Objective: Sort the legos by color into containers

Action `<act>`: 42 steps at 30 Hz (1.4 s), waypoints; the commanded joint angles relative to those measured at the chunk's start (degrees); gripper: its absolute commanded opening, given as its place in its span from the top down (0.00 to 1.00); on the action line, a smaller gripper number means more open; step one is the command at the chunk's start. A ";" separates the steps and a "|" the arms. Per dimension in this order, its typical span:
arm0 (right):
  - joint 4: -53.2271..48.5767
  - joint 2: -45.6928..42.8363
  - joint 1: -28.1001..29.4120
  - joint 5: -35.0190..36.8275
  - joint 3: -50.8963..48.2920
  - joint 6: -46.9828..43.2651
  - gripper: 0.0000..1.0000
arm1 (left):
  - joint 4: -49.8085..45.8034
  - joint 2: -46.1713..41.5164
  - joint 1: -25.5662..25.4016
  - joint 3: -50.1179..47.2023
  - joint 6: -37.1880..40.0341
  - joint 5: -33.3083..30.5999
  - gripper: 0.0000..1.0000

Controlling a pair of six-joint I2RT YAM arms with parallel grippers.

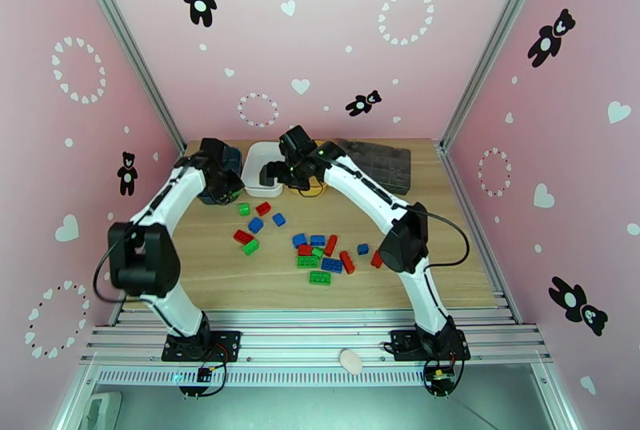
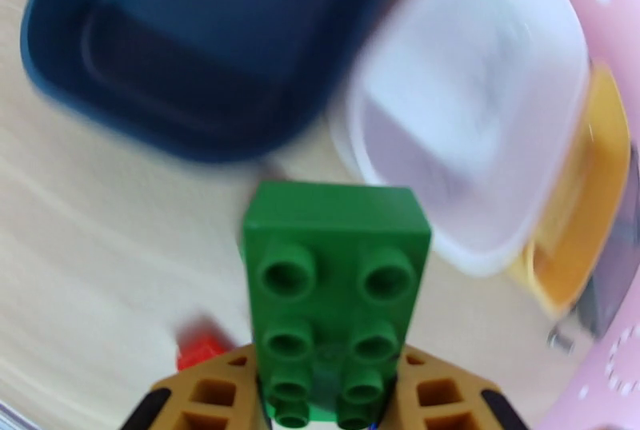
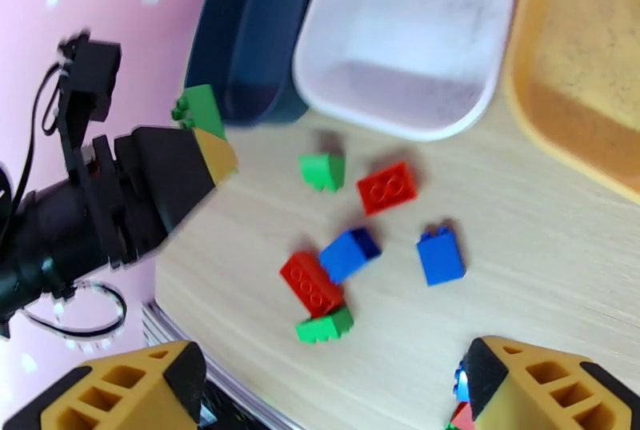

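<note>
The green lego still hangs short of the dark teal container, so my left gripper should next carry the lego outward until it is over the container and let it go.
My left gripper is shut on a green lego, which hangs above the table just short of the dark teal container. The white container and the yellow container follow to its right. From the right wrist, the left gripper and its green lego sit by the teal container. My right gripper is open and empty above loose legos: green, red and blue. From above, the right gripper hovers at the white container.
A cluster of red, green and blue legos lies at mid-table, with several more to its left. A flat dark grey compartmented box sits at the back right. Pink walls close the back and both sides.
</note>
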 commanded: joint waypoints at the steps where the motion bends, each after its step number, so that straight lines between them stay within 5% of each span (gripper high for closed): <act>1: -4.87 1.22 -0.67 3.97 2.46 4.78 0.01 | -0.97 4.13 3.00 5.41 -0.19 1.47 0.76; 7: -4.79 0.87 -1.29 4.79 1.20 3.69 0.01 | -4.55 12.35 5.39 16.51 1.00 1.31 0.70; 11: -1.77 -0.43 -1.25 4.71 -1.15 2.35 0.01 | -6.53 14.25 5.61 20.68 2.06 0.79 0.37; 14: 0.89 -2.67 -1.23 5.69 -4.43 1.11 0.01 | -6.52 12.67 5.63 20.03 2.19 0.60 0.28; 20: -1.15 -3.55 -1.45 -1.18 -6.19 -3.38 0.02 | -6.16 4.83 4.36 13.06 2.93 -1.24 0.26; 30: 0.13 -11.12 -0.53 -1.79 -21.57 -5.37 0.12 | -6.52 -13.95 -6.67 -9.64 4.04 -5.63 0.25; 42: 4.28 -26.79 -0.46 3.30 -44.05 -5.07 0.06 | -3.37 -24.94 -22.32 -33.01 -13.03 -6.64 0.19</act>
